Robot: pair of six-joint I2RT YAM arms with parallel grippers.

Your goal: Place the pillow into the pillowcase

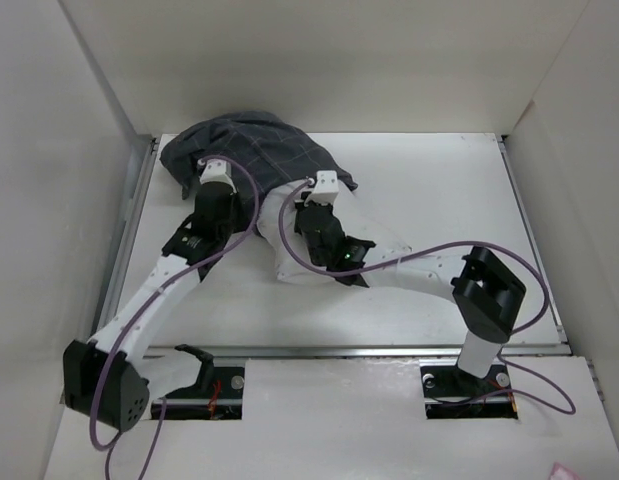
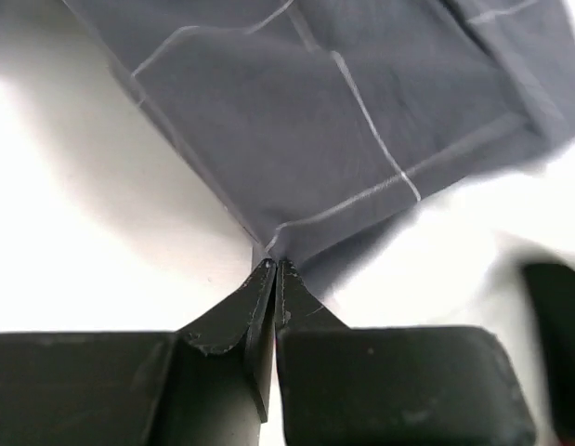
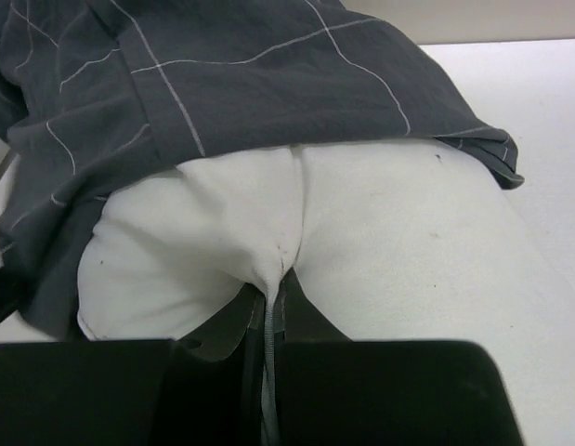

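My right gripper is pinching the fold and will next push outward, toward the case's hem (image 1: 292,179) (image 3: 292,143), and release the fold there. Much of the white pillow is still outside the pillowcase.
The dark grey pillowcase (image 1: 254,145) with thin light grid lines lies bunched at the back left of the table, drawn over the far end of the white pillow (image 1: 277,225). My left gripper (image 2: 273,267) is shut on a corner of the pillowcase's (image 2: 315,121) edge, low over the table. My right gripper (image 3: 276,279) is shut on a pinched fold of the pillow (image 3: 408,242), just below the hem of the pillowcase (image 3: 222,84). In the top view the left gripper (image 1: 214,172) and right gripper (image 1: 324,184) sit side by side at the case's near edge.
The white table (image 1: 439,180) is boxed in by pale walls on the left, back and right. A metal rail (image 1: 389,350) runs along its near edge, in front of the arm bases. Purple cables loop over both arms.
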